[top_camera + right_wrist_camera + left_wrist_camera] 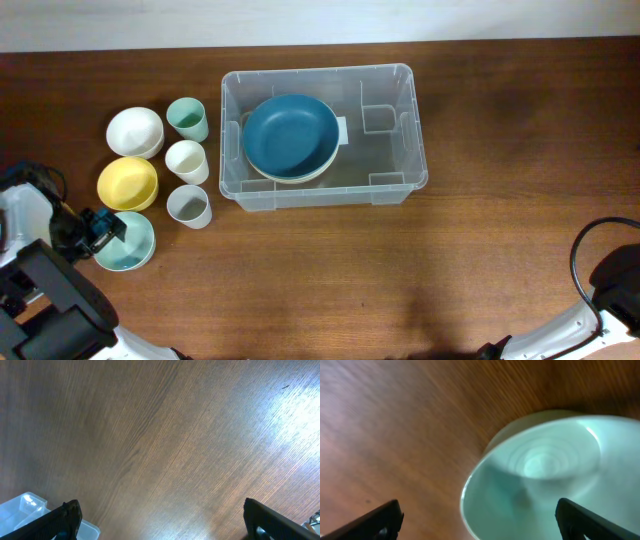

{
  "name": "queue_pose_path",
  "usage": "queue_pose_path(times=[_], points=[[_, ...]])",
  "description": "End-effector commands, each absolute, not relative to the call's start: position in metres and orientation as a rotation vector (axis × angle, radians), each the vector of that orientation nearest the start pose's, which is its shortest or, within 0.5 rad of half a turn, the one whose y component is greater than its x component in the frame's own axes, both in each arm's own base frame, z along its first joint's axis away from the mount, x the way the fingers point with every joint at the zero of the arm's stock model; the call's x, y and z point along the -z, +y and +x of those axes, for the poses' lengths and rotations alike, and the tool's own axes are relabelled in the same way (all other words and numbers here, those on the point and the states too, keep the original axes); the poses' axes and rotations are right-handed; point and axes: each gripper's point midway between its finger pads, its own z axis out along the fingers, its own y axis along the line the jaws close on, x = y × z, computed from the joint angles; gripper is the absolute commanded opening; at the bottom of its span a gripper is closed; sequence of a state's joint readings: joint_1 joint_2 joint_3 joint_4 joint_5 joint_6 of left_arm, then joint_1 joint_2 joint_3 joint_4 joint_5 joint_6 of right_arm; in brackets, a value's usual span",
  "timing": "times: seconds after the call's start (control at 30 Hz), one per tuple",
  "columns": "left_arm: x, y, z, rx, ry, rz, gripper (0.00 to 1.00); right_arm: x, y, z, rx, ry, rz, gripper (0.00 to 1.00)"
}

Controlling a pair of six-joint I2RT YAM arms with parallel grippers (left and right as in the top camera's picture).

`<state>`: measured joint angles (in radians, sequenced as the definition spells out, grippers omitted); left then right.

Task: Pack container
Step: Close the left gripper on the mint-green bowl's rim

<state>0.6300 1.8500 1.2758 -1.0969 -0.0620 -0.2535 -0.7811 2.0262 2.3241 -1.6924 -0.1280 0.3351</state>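
My left gripper moves down next, one finger inside the bowl and one outside, and closes on the pale teal bowl's rim (103, 241) (465, 509) lying between the spread fingers.
The clear plastic container (387, 158) stands at the table's centre. Inside it a dark blue bowl (291, 134) sits nested on a cream bowl (300, 176). My left gripper (108, 228) is open at the left rim of a pale teal bowl (130, 245). In the left wrist view the gripper (480, 527) has its fingers spread wide, with the teal bowl's (545, 480) near rim between them. My right gripper (170, 527) is open and empty over bare wood, with a corner of the container (22, 510) at its lower left.
Left of the container stand a white bowl (135, 131), a yellow bowl (127, 183), a green cup (187, 119), a white cup (187, 161) and a grey cup (189, 206). The right arm's base and cable (605, 280) sit at the bottom right corner.
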Motion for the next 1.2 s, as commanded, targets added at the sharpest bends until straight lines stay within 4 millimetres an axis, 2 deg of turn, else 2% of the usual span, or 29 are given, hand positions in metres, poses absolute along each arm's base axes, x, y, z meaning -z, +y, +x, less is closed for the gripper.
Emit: queue_pose_path(times=[0.0, 0.3, 0.33, 0.4, 0.53, 0.7, 0.8, 0.87, 0.9, 1.03, 1.1, 1.17], points=[[-0.032, 0.183, 0.240, -0.023, 2.964, -1.336, 1.00, -0.242, -0.262, 0.294, -0.110, 2.508, 1.528, 0.99], [-0.023, 0.182, 0.239, -0.025, 2.957, -1.329, 1.00, -0.242, -0.262, 0.294, -0.110, 2.508, 1.528, 0.99], [-0.022, 0.181, 0.239, -0.020, 2.956, -1.329, 0.99, -0.242, -0.262, 0.294, -0.110, 2.508, 1.528, 0.99], [-0.017, 0.177, 0.239, 0.014, 2.954, -1.330, 0.91, -0.242, -0.262, 0.294, -0.110, 2.508, 1.528, 0.99], [-0.006, 0.173, 0.235, 0.029, 2.952, -1.330, 0.89, -0.242, -0.262, 0.294, -0.110, 2.508, 1.528, 0.99], [-0.002, 0.172, 0.234, 0.028, 2.950, -1.329, 0.57, -0.242, -0.262, 0.294, -0.110, 2.508, 1.528, 0.99], [-0.002, 0.172, 0.234, 0.027, 2.950, -1.329, 0.43, -0.242, -0.262, 0.294, -0.110, 2.509, 1.527, 0.99], [-0.002, 0.172, 0.234, 0.027, 2.950, -1.329, 0.39, -0.242, -0.262, 0.294, -0.110, 2.508, 1.528, 0.99], [-0.002, 0.172, 0.234, 0.027, 2.950, -1.329, 0.34, -0.242, -0.262, 0.294, -0.110, 2.509, 1.527, 0.99], [-0.002, 0.173, 0.235, 0.025, 2.945, -1.327, 0.09, -0.242, -0.262, 0.294, -0.110, 2.508, 1.528, 0.99], [-0.002, 0.172, 0.235, 0.025, 2.946, -1.328, 0.01, -0.242, -0.262, 0.294, -0.110, 2.508, 1.528, 0.99], [-0.002, 0.172, 0.234, 0.026, 2.951, -1.329, 0.01, -0.242, -0.262, 0.294, -0.110, 2.508, 1.528, 0.99]])
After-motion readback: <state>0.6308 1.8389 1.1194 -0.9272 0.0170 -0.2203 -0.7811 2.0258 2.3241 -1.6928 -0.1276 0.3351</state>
